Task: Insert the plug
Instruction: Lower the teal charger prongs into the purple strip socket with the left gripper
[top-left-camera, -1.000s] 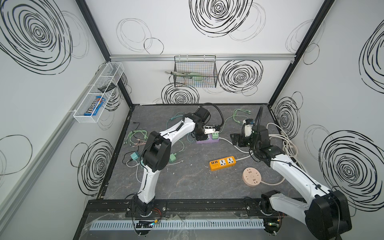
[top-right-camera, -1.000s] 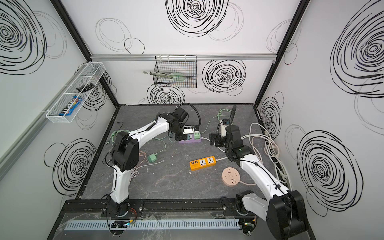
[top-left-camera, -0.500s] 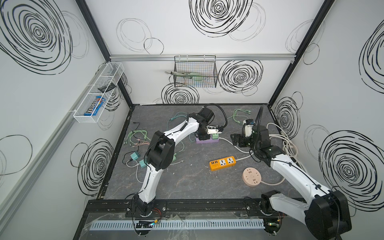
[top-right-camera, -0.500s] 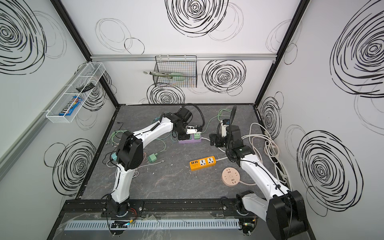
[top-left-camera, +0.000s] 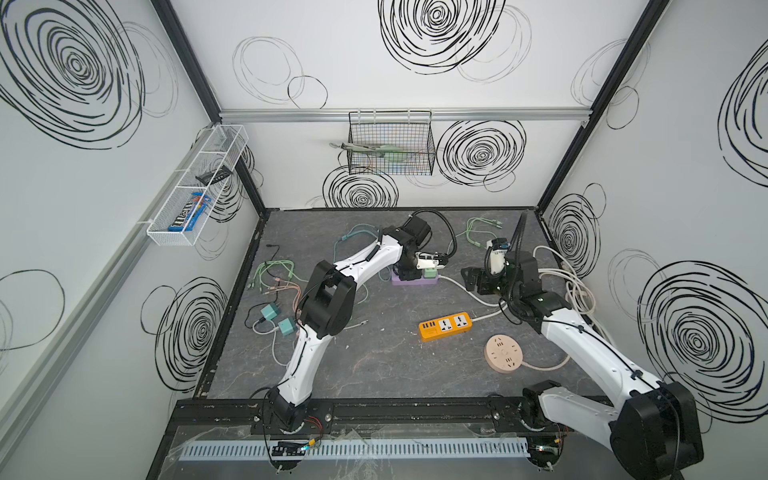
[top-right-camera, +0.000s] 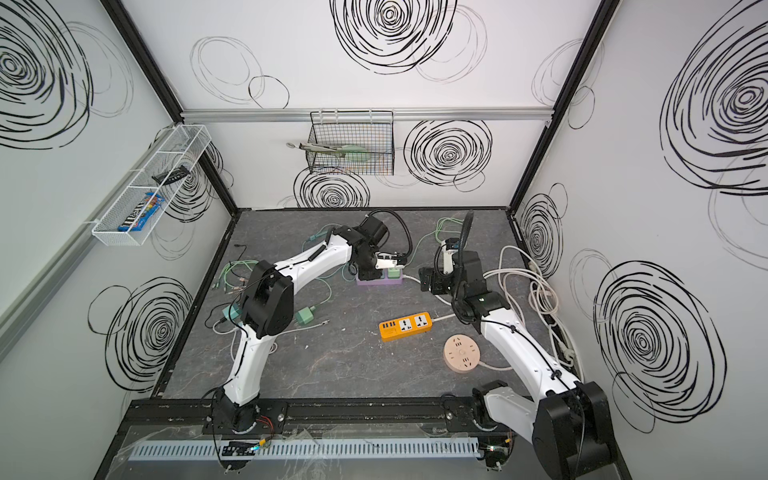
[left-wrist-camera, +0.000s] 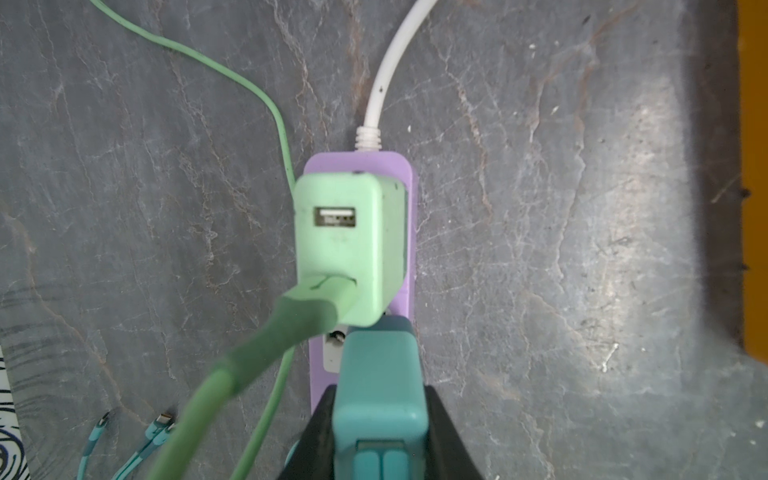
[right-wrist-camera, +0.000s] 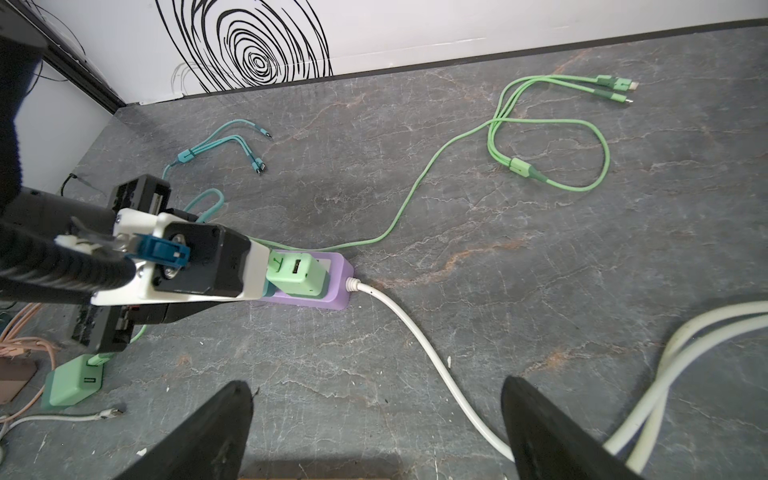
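The power strip's white socket (left-wrist-camera: 335, 349) is below my left gripper and slightly outward, showing past the teal plug. My left gripper needs to move gently outward and down next, then let go.
My left gripper (left-wrist-camera: 380, 401) is shut on a teal plug (left-wrist-camera: 380, 374), its black fingers (left-wrist-camera: 318, 424) pressing both sides. The plug stands on the purple power strip (left-wrist-camera: 409, 183), right beside a light green charger (left-wrist-camera: 340, 249) that sits in the strip with a green cable in it. Its prongs are hidden, so I cannot tell how deep it sits. In both top views the left gripper (top-left-camera: 409, 272) is over the strip (top-left-camera: 415, 281) at the back middle. My right gripper (right-wrist-camera: 376, 399) is open and empty, high over the floor to the right of the strip (right-wrist-camera: 336, 299).
The strip's white cord (right-wrist-camera: 415, 332) runs past the right gripper (top-left-camera: 476, 280). An orange power strip (top-left-camera: 445, 326) and a round pink socket (top-left-camera: 503, 354) lie nearer the front. Chargers (top-left-camera: 270, 312) and loose cables lie at the left. White cords (top-left-camera: 577, 286) are bundled by the right wall.
The left arm's elbow has shifted a little to the right, and its gripper has stayed over the purple strip with the plug. The right arm has not moved.
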